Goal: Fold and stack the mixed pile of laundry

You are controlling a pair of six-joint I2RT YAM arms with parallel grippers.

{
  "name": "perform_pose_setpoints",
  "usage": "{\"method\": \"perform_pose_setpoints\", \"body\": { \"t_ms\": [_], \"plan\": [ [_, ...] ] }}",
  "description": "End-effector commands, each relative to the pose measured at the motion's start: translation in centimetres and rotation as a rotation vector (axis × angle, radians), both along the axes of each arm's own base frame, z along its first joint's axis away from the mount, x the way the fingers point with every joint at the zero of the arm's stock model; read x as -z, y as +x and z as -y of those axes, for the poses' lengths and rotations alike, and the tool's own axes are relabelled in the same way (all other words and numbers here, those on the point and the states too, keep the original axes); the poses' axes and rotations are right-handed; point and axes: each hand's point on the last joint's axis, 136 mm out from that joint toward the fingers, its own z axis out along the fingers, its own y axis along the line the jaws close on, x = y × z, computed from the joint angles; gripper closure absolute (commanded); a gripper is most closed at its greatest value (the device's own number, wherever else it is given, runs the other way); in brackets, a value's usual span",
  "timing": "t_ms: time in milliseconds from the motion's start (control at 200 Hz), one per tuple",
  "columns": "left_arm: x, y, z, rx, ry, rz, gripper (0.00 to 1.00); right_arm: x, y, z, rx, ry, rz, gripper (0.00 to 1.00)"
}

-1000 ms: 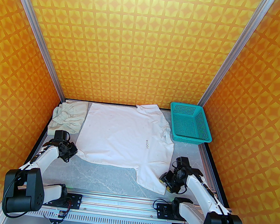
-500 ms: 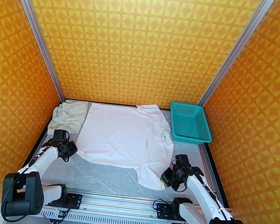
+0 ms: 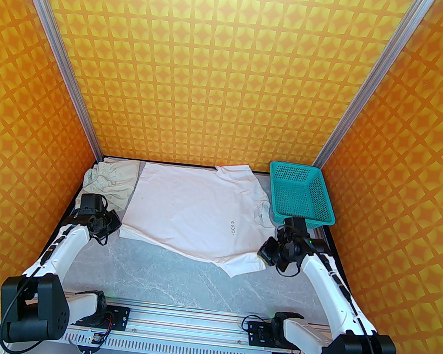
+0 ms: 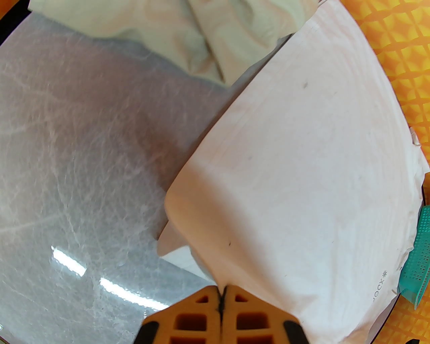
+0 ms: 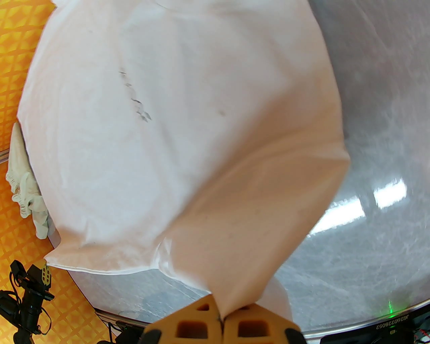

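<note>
As the white shirt's near edge is raised by both grippers, I should carry my left gripper outward, then down onto the shirt's edge by the beige-cream piece [image 3: 108, 183] to release.
The white shirt [image 3: 193, 212] lies spread over the middle of the table, its small dark print facing up. My left gripper [image 3: 116, 226] is shut on the shirt's near left corner, and in the left wrist view the orange fingers [image 4: 201, 312] pinch that corner [image 4: 215, 268] off the table. My right gripper [image 3: 263, 255] is shut on the near right sleeve, and in the right wrist view the cloth [image 5: 235, 235] rises into the closed tips [image 5: 221, 314]. The beige-cream piece [image 3: 108, 183] lies crumpled at the far left, beside the shirt.
A teal mesh basket [image 3: 302, 197] stands at the far right, just beyond my right wrist. The grey marbled table [image 3: 163, 272] is bare between the shirt and the arm bases. Orange patterned walls close in on three sides.
My right gripper shut on the near right sleeve and carried it up and away toward the basket. The left gripper moved slightly forward with its corner, and the shirt's near edge drew away from the bases.
</note>
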Motion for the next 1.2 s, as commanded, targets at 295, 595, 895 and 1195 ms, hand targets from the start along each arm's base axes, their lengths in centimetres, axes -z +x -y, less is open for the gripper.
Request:
{"method": "perform_pose_setpoints", "body": {
  "t_ms": [295,595,895,1195],
  "plan": [
    [1.2,2.8,-0.1,0.016,-0.009,-0.007,1.0,-2.7,6.6,-0.2,-0.062,-0.03,0.096,1.0],
    [1.5,5.2,-0.5,0.021,-0.004,-0.006,1.0,-4.1,10.3,2.0,-0.025,-0.059,0.153,1.0],
    [2.7,6.6,-0.7,0.031,-0.002,-0.027,1.0,-3.2,13.7,1.5,-0.048,-0.029,0.162,1.0],
    [4.1,8.3,-1.1,0.03,-0.005,-0.046,1.0,-2.2,16.5,2.0,-0.059,-0.064,0.192,1.0]
  ]
}}
